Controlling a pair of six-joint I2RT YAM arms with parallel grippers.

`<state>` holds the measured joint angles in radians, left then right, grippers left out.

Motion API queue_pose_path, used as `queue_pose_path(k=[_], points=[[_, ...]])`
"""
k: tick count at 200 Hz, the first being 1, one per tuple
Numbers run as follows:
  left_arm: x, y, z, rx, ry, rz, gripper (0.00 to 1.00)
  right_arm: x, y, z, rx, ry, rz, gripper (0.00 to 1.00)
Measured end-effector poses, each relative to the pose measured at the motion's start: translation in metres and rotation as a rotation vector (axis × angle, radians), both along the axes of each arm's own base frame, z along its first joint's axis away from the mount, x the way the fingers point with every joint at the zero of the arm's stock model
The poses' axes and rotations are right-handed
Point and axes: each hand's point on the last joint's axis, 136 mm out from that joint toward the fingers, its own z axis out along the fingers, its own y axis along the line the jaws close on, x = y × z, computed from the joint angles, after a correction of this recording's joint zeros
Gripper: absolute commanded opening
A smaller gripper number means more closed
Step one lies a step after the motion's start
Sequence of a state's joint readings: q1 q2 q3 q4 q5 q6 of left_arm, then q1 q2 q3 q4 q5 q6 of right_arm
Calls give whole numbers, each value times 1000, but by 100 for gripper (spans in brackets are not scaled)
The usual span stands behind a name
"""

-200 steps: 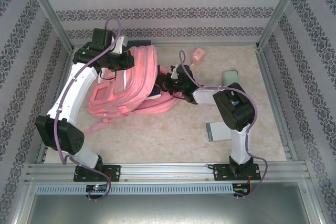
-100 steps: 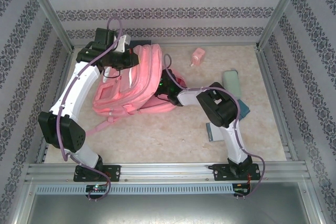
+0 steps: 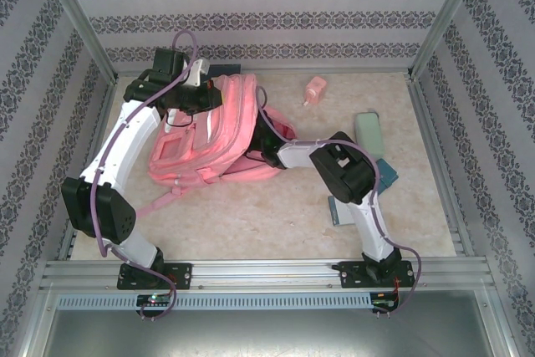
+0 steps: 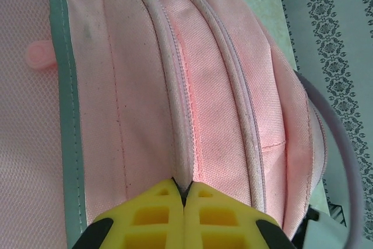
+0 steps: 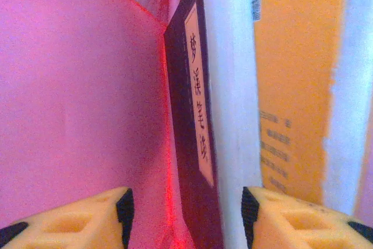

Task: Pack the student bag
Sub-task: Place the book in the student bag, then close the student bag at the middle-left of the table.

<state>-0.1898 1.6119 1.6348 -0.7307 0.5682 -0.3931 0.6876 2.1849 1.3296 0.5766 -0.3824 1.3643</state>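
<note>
The robot's left gripper should pull the fold back and down and let it go, since the bag's main compartment (image 3: 206, 129), with the books standing inside, is still held open by the raised front of the bag in the left gripper.
The student bag (image 3: 209, 135), pink with white-trimmed pockets, lies on its side at the table's left back. My left gripper (image 3: 207, 95) is at its upper edge, shut on a fold of fabric along a zip seam (image 4: 182, 144); its yellow fingertips (image 4: 184, 188) meet there. My right gripper (image 3: 261, 135) reaches into the bag's opening from the right. In the right wrist view it (image 5: 185, 214) is open inside the pink lining, with a dark book (image 5: 192, 115) standing on edge between its fingers. An orange book (image 5: 297, 86) lies just beyond that one.
A pink bottle (image 3: 314, 89) lies at the back. A pale green case (image 3: 368, 131), a teal book (image 3: 386, 171) and a grey booklet (image 3: 338, 209) sit on the right, partly under my right arm. A dark flat object (image 3: 224, 68) lies behind the bag.
My right gripper has pushed leftward, deeper into the bag's opening, and the book it carried is now inside. The bag shifted slightly; the left gripper kept its hold.
</note>
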Motion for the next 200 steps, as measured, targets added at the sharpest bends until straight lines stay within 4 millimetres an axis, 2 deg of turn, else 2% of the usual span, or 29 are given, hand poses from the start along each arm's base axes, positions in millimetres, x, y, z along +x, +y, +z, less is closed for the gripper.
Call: queue_pose_path(k=[18, 47, 69, 104, 129, 164, 179, 200], points=[[0, 0, -1, 0, -4, 0, 0, -4, -12, 5, -16, 6, -8, 63], [0, 0, -4, 1, -5, -3, 0, -10, -26, 10, -30, 8, -14, 64], [-1, 0, -8, 5, -5, -7, 0, -20, -38, 6, -55, 20, -15, 66], [-5, 0, -14, 16, -11, -14, 0, -36, -70, 0, -112, 40, -21, 64], [-9, 2, -24, 32, -7, -12, 0, -44, -108, 5, -174, 40, -58, 62], [-14, 4, -50, 47, 28, -11, 0, -47, -169, 36, -246, -15, -142, 61], [-16, 5, -62, 56, 48, -7, 0, -49, -202, 46, -293, -30, -196, 60], [-18, 7, -76, 69, 65, 0, 0, -54, -248, 48, -383, -17, -276, 59]])
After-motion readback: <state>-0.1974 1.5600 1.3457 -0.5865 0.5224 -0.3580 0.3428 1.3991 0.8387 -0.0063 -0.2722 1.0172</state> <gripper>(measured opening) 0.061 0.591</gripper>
